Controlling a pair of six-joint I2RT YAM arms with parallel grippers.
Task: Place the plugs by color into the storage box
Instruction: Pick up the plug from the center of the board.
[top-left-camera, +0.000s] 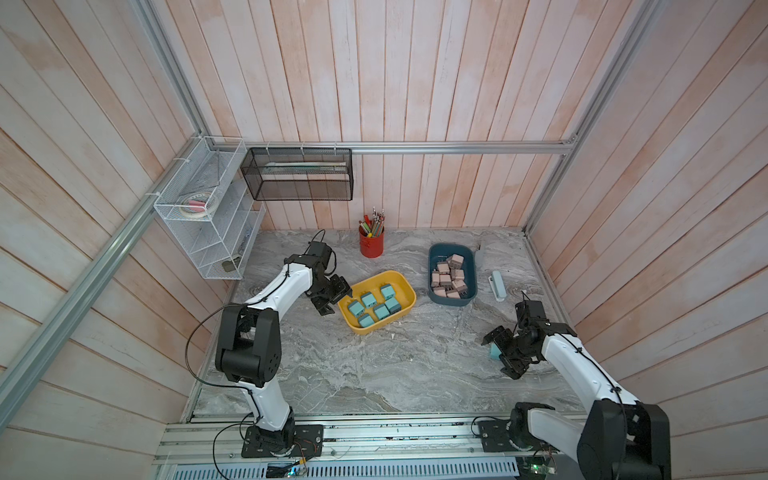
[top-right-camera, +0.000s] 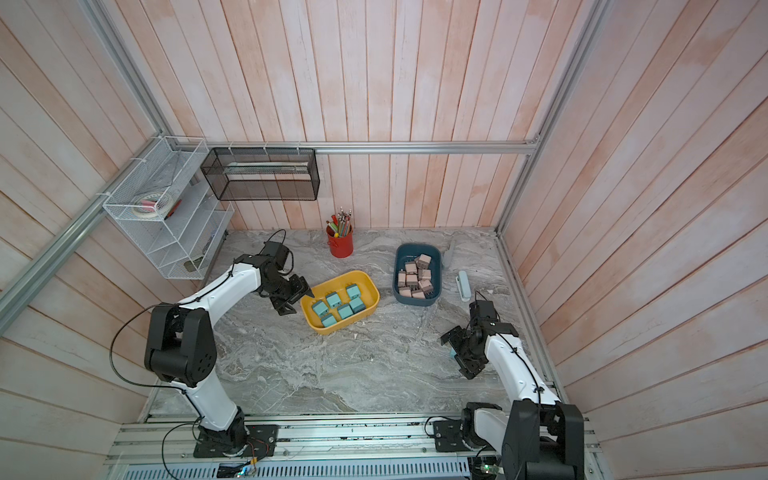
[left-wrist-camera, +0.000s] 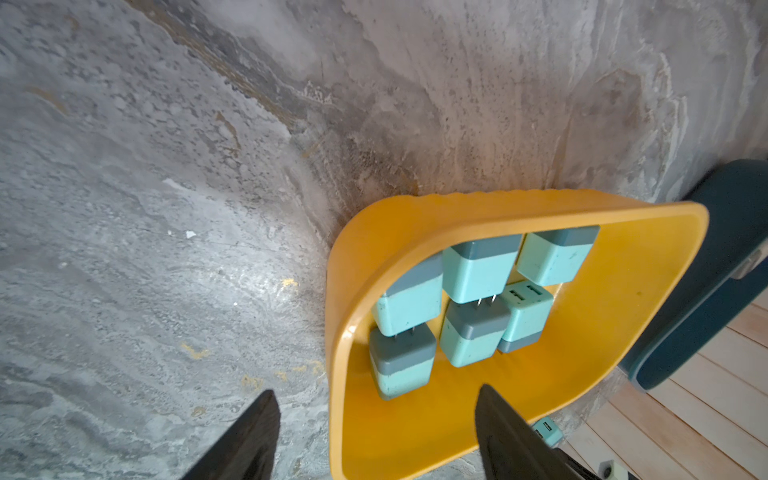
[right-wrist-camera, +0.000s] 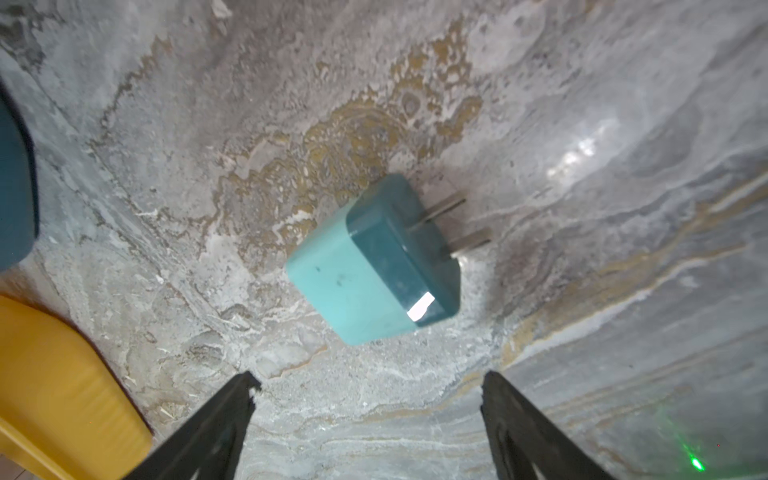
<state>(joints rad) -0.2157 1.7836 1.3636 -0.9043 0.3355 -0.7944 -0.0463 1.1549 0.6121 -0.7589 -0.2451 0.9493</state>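
Next, my right gripper will swing outward with a turn, then lower around the loose teal plug's sides, since the plug lies at an angle to my open fingers.
A yellow storage box (top-left-camera: 374, 275) (top-right-camera: 338, 275) (left-wrist-camera: 457, 212) holds several teal plugs (top-left-camera: 374, 307) (left-wrist-camera: 478, 274). To its right, a dark blue box (top-left-camera: 442, 253) (top-right-camera: 409, 249) holds several pink plugs (top-left-camera: 451, 276). My left gripper (top-left-camera: 338, 301) (left-wrist-camera: 376, 392) is open and hovers at the yellow box's left end, holding nothing. One loose teal plug (right-wrist-camera: 370, 266) (top-left-camera: 494, 352) lies on its side on the marble table, prongs out. My right gripper (top-left-camera: 498, 355) (right-wrist-camera: 370, 376) is open just above it, with nothing between its fingers.
A red pencil cup (top-left-camera: 371, 243) stands at the back of the table. A pale blue-white bar (top-left-camera: 497, 284) lies right of the blue box. White wire shelves (top-left-camera: 208, 232) and a black mesh basket (top-left-camera: 299, 174) hang on the walls at the back left.
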